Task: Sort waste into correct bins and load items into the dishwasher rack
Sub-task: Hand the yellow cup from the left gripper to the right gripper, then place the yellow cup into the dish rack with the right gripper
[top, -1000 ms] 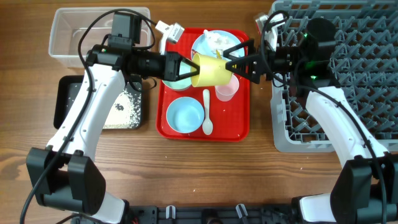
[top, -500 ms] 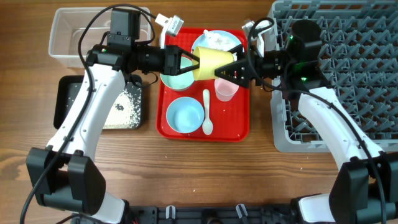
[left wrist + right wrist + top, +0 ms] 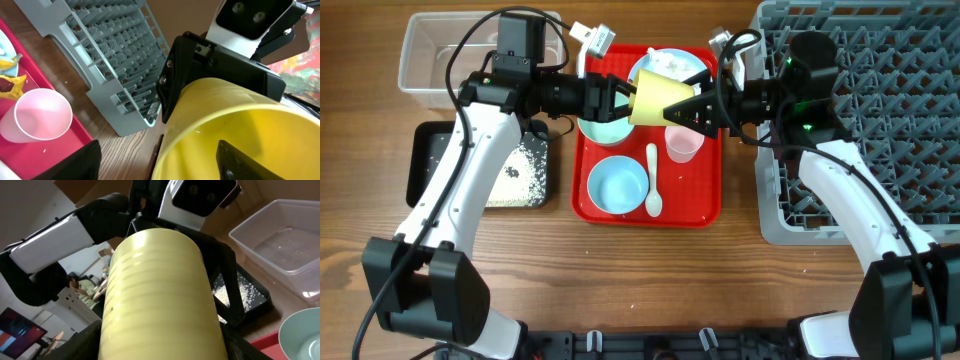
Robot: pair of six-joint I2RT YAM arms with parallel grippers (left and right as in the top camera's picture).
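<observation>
My right gripper will move the cup across to its right in the overhead view, then lower it and let it go, because the rack's near wires are empty below.
A yellow cup hangs on its side above the red tray, between both grippers. My right gripper is shut on the cup's base end, and in the right wrist view the cup fills the space between its fingers. My left gripper stands open at the cup's mouth, one finger inside the cup and the other outside it. On the tray lie a pink cup, a white spoon, a blue bowl and a plate with scraps.
The grey dishwasher rack fills the right side, with the right arm reaching out over its left edge. A clear tub stands at the back left. In front of it is a black tray holding white grains.
The right gripper came in from the right and shut on the yellow cup's base. The left gripper, shut on the rim before, has opened.
</observation>
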